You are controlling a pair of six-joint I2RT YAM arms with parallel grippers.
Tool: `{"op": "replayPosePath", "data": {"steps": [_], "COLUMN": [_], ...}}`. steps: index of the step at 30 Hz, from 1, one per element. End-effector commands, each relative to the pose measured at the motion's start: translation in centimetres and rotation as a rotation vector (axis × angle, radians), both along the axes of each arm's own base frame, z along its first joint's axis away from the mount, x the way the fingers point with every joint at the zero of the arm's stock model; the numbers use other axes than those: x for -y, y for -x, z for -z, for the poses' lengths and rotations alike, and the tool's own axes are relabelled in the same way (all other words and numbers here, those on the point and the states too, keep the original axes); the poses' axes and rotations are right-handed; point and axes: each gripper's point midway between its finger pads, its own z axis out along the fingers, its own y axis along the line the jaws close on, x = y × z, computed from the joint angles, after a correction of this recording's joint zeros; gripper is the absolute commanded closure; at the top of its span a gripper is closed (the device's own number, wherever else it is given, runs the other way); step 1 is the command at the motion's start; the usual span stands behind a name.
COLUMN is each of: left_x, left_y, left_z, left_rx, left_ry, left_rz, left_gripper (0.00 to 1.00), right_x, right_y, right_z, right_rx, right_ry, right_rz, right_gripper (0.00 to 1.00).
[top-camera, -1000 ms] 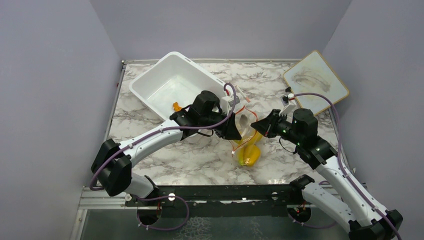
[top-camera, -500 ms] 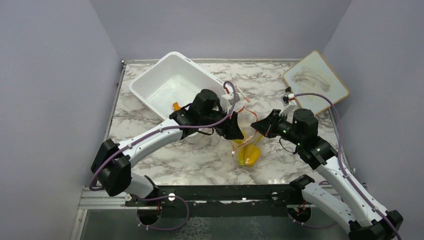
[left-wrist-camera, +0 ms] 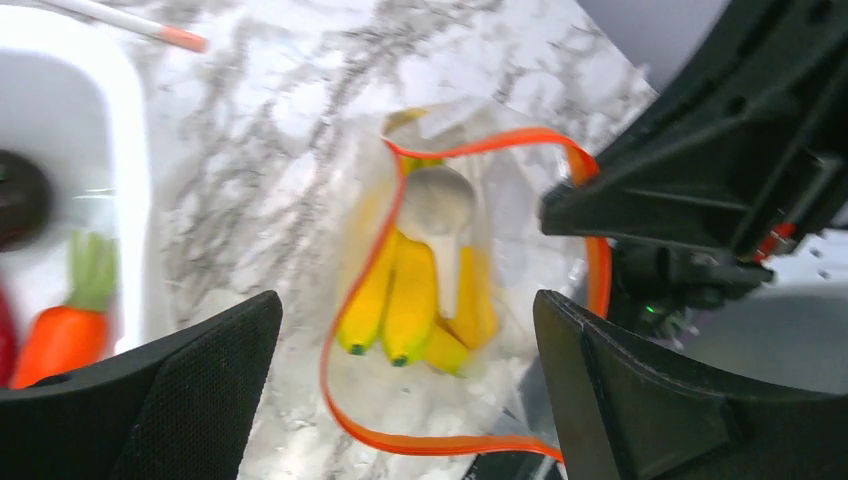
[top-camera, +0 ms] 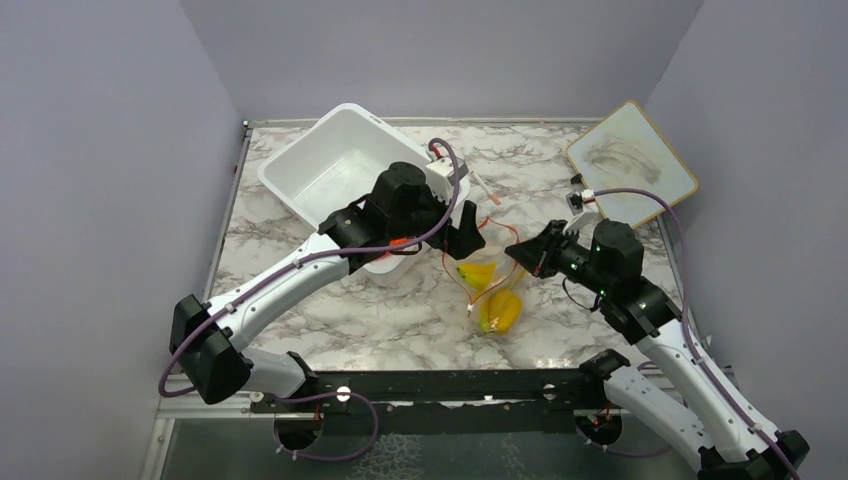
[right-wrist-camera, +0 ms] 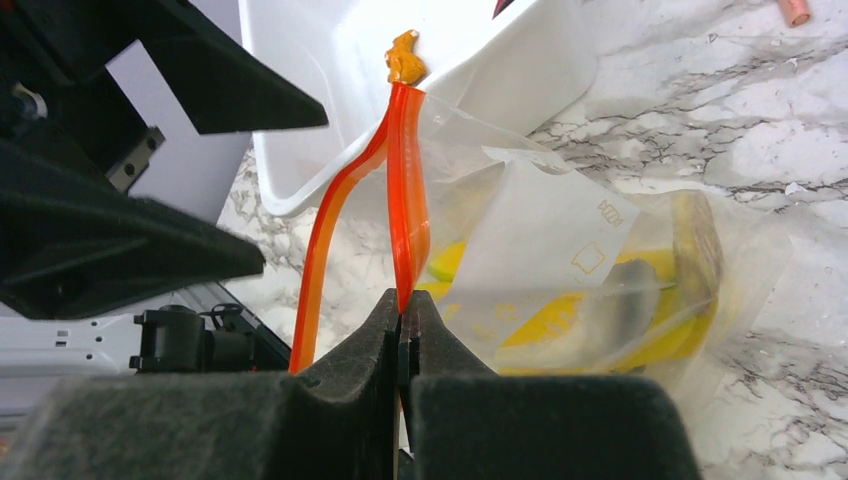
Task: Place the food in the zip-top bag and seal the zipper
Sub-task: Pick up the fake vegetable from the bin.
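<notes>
Next, my left gripper will go to the left in the top view, then down into the white tub onto the red food, because the food still lies unbagged.
The clear zip-top bag (top-camera: 492,295) lies mid-table with its mouth gaping. Its red-orange zipper (right-wrist-camera: 408,190) loops wide open (left-wrist-camera: 345,380). Yellow banana (left-wrist-camera: 410,300) and other yellow food (top-camera: 478,272) lie inside, partly behind a pale label. My right gripper (right-wrist-camera: 402,315) is shut on the zipper rim and holds it up (top-camera: 515,252). My left gripper (left-wrist-camera: 405,330) stands wide open above the bag's mouth, holding nothing (top-camera: 462,235). An orange carrot (left-wrist-camera: 60,340) and a dark brown fruit (left-wrist-camera: 20,195) lie in the white tub.
The white tub (top-camera: 330,170) stands at the back left, close behind the left gripper; a small orange bit (right-wrist-camera: 405,58) shows in it. A white-and-red stick (top-camera: 482,187) lies beside it. A wood-framed whiteboard (top-camera: 630,160) leans at the back right.
My left gripper has opened wide and drawn back toward the tub. The bag's mouth has sagged lower. The right gripper keeps its pinch on the rim.
</notes>
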Motion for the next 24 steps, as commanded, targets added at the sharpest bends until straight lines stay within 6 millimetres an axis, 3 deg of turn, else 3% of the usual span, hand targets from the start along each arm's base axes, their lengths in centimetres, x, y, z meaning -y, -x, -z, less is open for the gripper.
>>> {"op": "replayPosePath", "data": {"steps": [1,12,24], "left_x": [-3.4,-10.9,-19.3], "left_y": [-3.3,-9.2,-15.2], "left_z": [-1.9,-2.8,2.8], "left_rx": [0.144,0.232,0.048], "left_ry": [-0.098,-0.263,-0.315], "left_rz": [-0.213,-0.588,-0.954], "left_gripper": [0.0,0.03,0.1], "right_x": [0.6,0.4,-0.3], "right_y": [0.1,0.8,1.4], "right_z": [-0.7,-0.5,0.2], "right_rx": [0.037,0.03,0.012], "right_ry": [0.028,0.031,0.002], "right_rz": [0.008,-0.023,-0.07], "right_gripper": [0.99,0.99,0.99]}}
